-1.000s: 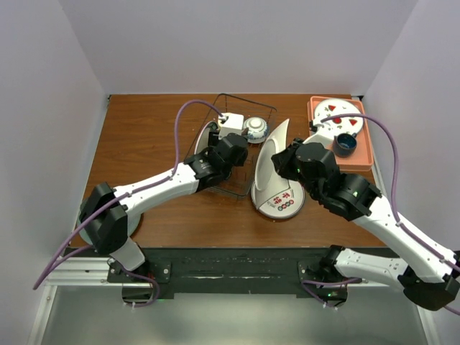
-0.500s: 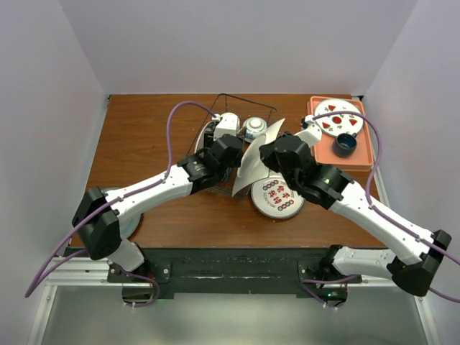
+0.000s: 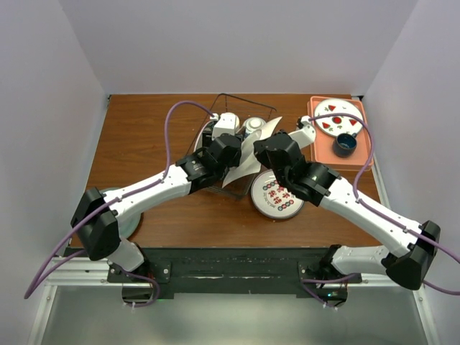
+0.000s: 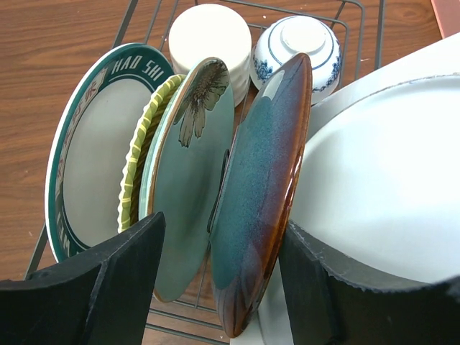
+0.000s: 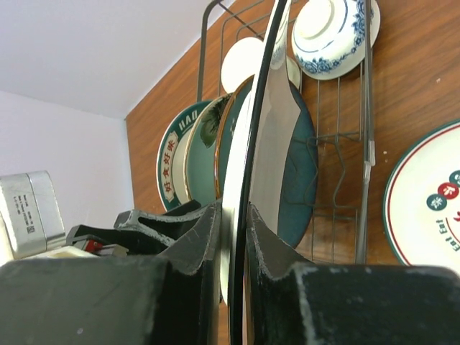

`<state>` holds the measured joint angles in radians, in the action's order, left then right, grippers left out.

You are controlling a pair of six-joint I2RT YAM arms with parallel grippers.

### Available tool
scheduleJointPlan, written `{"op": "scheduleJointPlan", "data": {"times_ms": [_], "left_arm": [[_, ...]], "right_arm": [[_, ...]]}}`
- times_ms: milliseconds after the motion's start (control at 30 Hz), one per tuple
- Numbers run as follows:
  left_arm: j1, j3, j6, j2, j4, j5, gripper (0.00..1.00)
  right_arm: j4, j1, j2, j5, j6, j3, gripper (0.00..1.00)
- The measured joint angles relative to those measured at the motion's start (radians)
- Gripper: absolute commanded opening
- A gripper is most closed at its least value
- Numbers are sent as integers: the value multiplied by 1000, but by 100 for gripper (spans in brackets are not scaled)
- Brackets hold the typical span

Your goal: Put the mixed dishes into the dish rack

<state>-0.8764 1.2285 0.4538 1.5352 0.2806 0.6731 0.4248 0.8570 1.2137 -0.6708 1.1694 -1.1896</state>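
The right gripper lowers toward the teal-blue plate and releases the white square plate (image 5: 262, 144) upright next. The empty rack wires (image 5: 327, 180) beside the teal-blue plate lie below it.
The dish rack (image 3: 267, 109) holds the cream mug (image 4: 208, 36), the blue-white bowl (image 4: 298, 50), the white plate with dark patterned rim (image 4: 86, 158), the pale green flower plate (image 4: 190, 180) and the teal-blue plate (image 4: 259, 194), the plates on edge. My left gripper (image 3: 228, 152) is open, its jaws wide on either side of the teal-blue plate's lower edge. My right gripper (image 3: 264, 152) is shut on the white square plate (image 5: 262, 144), held upright right beside the teal-blue plate at the rack's near right side.
A second white plate with dark rim and red marks (image 3: 278, 195) lies flat on the table under my right arm. An orange tray (image 3: 359, 154) with a red-marked plate and dark blue cup (image 3: 346, 144) is at the back right. A grey-green plate (image 3: 133, 221) lies at the near left.
My right gripper has carried the white square plate left, from above the flat table plate to the rack, tilting it more upright against the teal-blue plate. My left gripper has barely moved.
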Motion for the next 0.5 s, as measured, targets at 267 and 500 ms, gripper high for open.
{"op": "scheduleJointPlan", "data": {"times_ms": [267, 500], "left_arm": [[2, 0, 0, -2, 3, -10, 68], [3, -1, 0, -2, 3, -15, 68]], "right_arm": [[-23, 0, 47, -54, -107, 1, 0], [-43, 0, 83, -64, -182, -21, 0]]}}
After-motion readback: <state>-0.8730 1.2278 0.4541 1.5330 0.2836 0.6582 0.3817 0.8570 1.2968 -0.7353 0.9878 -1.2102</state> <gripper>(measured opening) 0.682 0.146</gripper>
